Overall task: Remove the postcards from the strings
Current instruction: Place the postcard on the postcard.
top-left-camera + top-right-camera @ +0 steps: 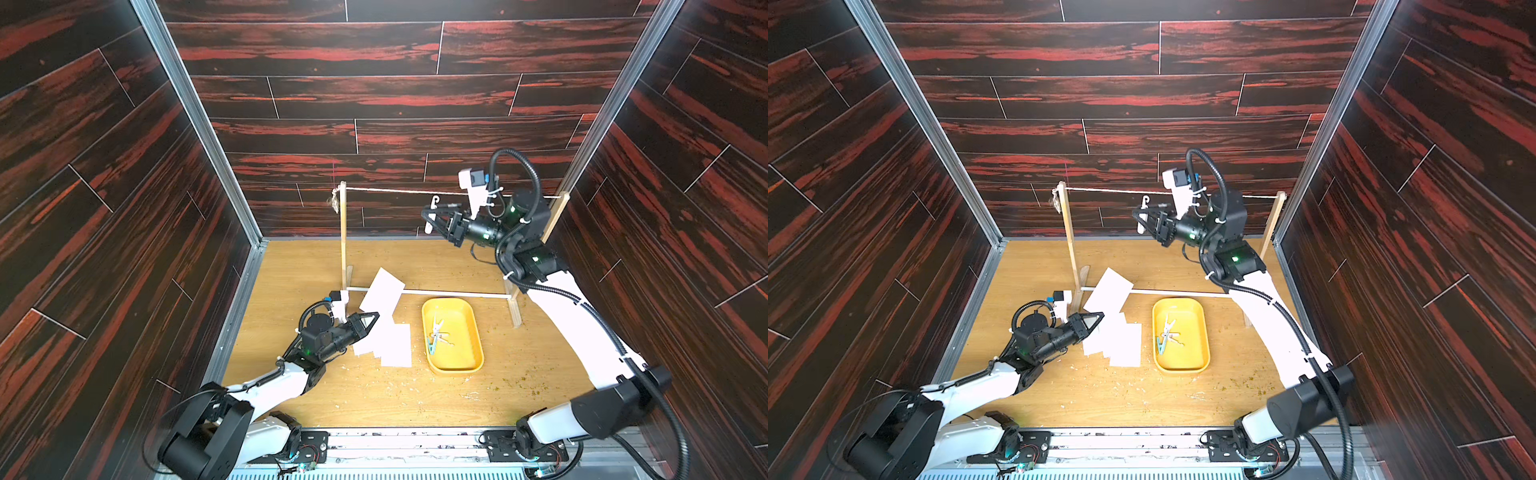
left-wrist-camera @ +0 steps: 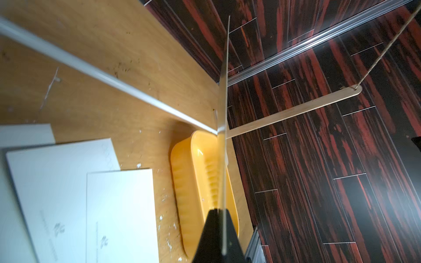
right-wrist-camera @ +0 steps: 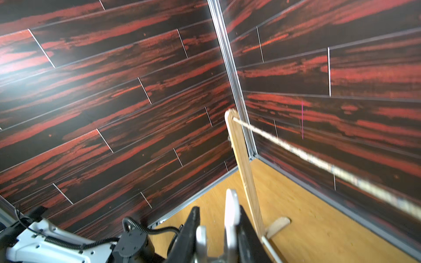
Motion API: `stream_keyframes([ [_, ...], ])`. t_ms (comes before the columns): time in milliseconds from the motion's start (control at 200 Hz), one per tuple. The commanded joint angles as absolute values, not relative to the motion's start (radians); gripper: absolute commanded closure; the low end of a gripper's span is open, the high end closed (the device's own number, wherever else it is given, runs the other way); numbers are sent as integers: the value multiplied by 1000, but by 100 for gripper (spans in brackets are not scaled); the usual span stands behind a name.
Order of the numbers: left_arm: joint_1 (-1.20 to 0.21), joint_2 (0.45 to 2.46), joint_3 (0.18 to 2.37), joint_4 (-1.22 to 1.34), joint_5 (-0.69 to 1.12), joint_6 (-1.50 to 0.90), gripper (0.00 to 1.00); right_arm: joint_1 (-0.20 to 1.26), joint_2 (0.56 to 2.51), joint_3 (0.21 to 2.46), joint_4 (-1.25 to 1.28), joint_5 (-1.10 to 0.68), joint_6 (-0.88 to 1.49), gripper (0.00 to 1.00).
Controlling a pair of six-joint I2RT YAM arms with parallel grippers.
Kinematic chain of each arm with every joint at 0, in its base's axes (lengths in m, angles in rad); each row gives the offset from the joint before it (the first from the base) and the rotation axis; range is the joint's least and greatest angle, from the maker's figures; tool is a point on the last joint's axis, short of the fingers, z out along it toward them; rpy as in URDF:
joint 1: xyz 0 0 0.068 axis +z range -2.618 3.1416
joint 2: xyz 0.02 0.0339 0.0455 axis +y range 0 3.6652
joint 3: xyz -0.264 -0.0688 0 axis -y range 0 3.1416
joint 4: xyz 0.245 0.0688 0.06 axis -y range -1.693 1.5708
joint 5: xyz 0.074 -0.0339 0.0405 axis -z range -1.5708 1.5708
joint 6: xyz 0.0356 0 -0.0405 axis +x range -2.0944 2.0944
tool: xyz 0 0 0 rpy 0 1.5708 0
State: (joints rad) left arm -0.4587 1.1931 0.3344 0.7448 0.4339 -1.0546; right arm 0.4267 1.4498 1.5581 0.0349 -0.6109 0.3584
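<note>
I will next lower the postcard with my left gripper back to the loose pile's near edge (image 1: 369, 352) below it, where others lie flat, and let go of the postcard.
My left gripper (image 1: 375, 316) (image 1: 1099, 316) hovers low over the table, shut on the lower edge of one white postcard (image 1: 383, 290) (image 1: 1109, 289) that tilts up above the stand's foot rod. The left wrist view shows that card edge-on (image 2: 222, 127) between the black jaws of the left gripper (image 2: 218, 210). Several more postcards (image 1: 392, 345) (image 1: 1121, 345) (image 2: 68, 182) lie flat in a loose pile just below. The string (image 1: 399, 191) (image 1: 1113, 190) (image 3: 296, 150) runs bare between two wooden posts. My right gripper (image 1: 429, 217) (image 1: 1139, 216) (image 3: 218, 213) is raised just below the string, shut on a white clothespin (image 1: 430, 226) (image 3: 231, 209).
A yellow tray (image 1: 479, 345) (image 1: 1205, 345) (image 2: 182, 182) holding loose clothespins sits right of the card pile. The stand's left post (image 1: 343, 237), right post (image 1: 555, 216) and white foot rod (image 1: 453, 294) cross the table's middle. Dark walls close in on three sides.
</note>
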Motion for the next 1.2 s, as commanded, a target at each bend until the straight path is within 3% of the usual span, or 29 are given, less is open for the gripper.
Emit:
stream_keyframes([
  [0,-466,1137,309,582,455,-1067,100,426,1350,1457,61,-589,345,75],
  [476,-514,1132,160,541,473,-1160,100,426,1163,1131,14,-562,351,74],
  [661,-516,1104,138,375,464,-1168,100,427,1127,1039,47,-555,382,74],
  [727,-516,1081,131,306,444,-1160,94,427,1121,1012,50,-552,388,74],
  [857,-515,1009,133,132,387,-1154,67,427,1111,966,47,-543,390,74],
  [932,-515,955,144,23,356,-1148,57,427,1102,935,48,-535,391,74],
  [1197,-515,754,169,-310,247,-1162,43,427,1063,791,72,-486,417,74],
])
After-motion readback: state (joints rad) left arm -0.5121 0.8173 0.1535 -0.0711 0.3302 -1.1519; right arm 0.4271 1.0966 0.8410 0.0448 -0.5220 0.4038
